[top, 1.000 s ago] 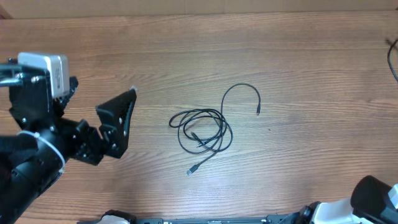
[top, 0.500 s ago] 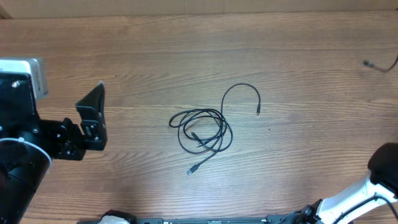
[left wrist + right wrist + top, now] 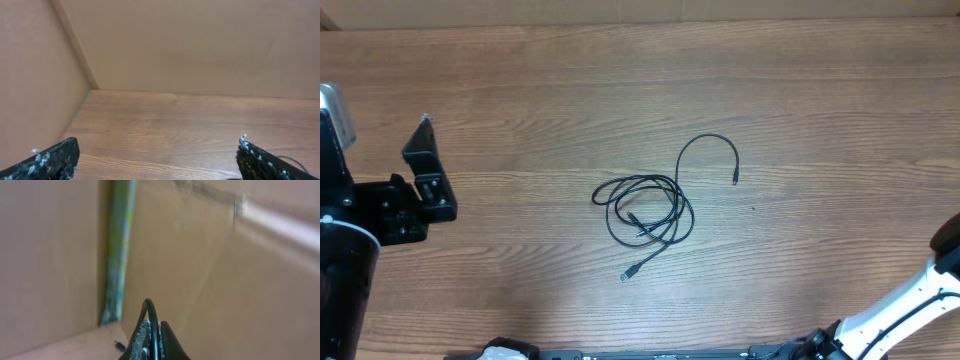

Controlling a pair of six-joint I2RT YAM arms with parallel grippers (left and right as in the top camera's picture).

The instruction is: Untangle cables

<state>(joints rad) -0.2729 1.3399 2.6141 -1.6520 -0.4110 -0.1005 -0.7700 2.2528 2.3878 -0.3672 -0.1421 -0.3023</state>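
The cable loop should go down toward the table beside the cardboard side, and my right gripper needs to tilt down first for that.
The cables lie as a loose black tangle at the middle of the wooden table, one plug end arcing out to the right and another pointing to the front. My left gripper is open and empty at the far left, well away from the tangle; its left wrist view shows only bare table between the fingers. My right gripper is shut on a loop of thin black cable, held up off the table. It is outside the overhead view.
Brown cardboard walls close off the table at the back and left. Part of the right arm shows at the front right corner. A small dark plug end lies below the right gripper.
My left gripper has drawn back to the left edge. The cable piece seen at the right edge of the overhead view has gone out of frame, and the right arm has swung further right.
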